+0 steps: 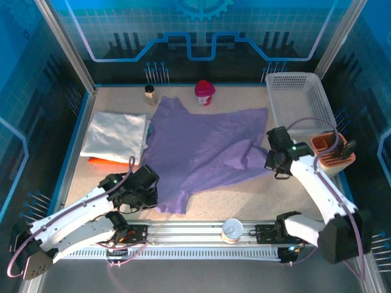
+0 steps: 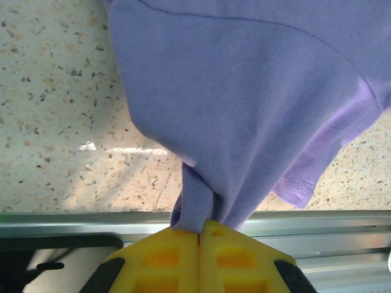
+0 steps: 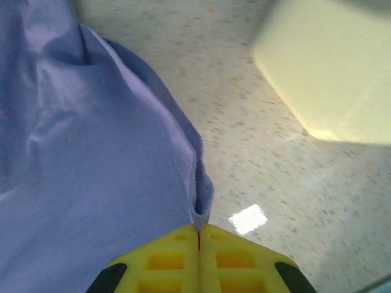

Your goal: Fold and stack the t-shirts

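My right gripper draws away from the t-shirt's middle next, toward the orange-brown holder's side, and releases the t-shirt's edge. Folds bunch the cloth beside its held hem.
A large lavender-purple t-shirt lies spread and rumpled across the middle of the table. My left gripper is shut on its near-left edge; in the left wrist view the yellow jaws pinch a bunched fold of the purple cloth. My right gripper is shut on the shirt's right edge, where the right wrist view shows the hem caught between the yellow jaws. At the left, a folded white t-shirt lies on an orange one.
A white mesh basket stands at the back right, with an orange-brown holder in front of it. A small brown jar and a magenta container sit at the back. A tin can rests on the near rail.
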Controlling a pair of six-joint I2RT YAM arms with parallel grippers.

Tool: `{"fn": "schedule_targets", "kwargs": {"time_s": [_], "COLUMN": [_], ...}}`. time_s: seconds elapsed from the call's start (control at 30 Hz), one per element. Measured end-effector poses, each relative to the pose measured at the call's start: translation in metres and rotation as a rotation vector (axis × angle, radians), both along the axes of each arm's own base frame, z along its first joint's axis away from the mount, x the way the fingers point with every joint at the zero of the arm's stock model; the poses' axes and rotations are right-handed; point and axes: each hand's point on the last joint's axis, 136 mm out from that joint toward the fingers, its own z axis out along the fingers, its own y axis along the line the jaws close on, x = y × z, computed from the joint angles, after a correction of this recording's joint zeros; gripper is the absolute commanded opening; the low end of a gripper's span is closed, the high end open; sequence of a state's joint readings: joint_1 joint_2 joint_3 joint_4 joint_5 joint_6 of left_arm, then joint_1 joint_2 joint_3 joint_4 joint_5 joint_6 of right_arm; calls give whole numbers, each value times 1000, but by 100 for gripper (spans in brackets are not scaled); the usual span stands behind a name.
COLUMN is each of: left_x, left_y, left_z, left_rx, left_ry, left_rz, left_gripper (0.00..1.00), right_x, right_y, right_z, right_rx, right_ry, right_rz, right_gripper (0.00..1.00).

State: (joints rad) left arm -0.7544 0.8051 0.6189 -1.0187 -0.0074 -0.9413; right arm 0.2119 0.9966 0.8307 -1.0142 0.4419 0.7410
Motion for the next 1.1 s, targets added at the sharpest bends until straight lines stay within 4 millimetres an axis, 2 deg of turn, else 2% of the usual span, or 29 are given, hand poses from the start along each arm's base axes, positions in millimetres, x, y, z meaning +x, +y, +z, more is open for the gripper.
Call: {"fn": "schedule_targets", "kwargs": {"time_s": [0.17,0.33,0.43,0.47,0.57,0.6,0.63,0.67,0.7,0.87,1.1], "left_x": [-2,-7,-7,-8,-10,-11,-13,-14,-15,-20,-30], "left_y": [2,6,7,8,11,12,14,15,16,21,25], "left_z": [-2,-9,-10,-10,-12,-13,-14,-14,-15,-20,-42], "left_rx": [4,23,27,30,48,56,63,68,73,91,76], "left_ry": [8,35,39,43,62,71,81,87,92,115,145], "left_rz": [7,27,29,33,51,60,72,78,82,107,142], "left_gripper": [4,6,21,25,50,54,55,55,56,54,49], "right_x": [-20,-22,-22,-22,-24,-25,-26,-28,-28,-19,-11], "right_y": [-6,-10,-11,-12,-12,-12,-12,-12,-11,-4,3], "right_z": [-4,-14,-17,-18,-28,-32,-36,-39,-41,-42,-47], "right_rx": [22,-9,-19,-20,-20,-22,-23,-21,-20,10,43], "right_ry": [-40,17,32,33,45,55,63,73,79,57,56], "right_rz": [-56,-89,-98,-100,-110,-110,-109,-104,-100,-67,-31], "right_gripper": [0,0,3,9,33,54,84,97,100,100,100]}}
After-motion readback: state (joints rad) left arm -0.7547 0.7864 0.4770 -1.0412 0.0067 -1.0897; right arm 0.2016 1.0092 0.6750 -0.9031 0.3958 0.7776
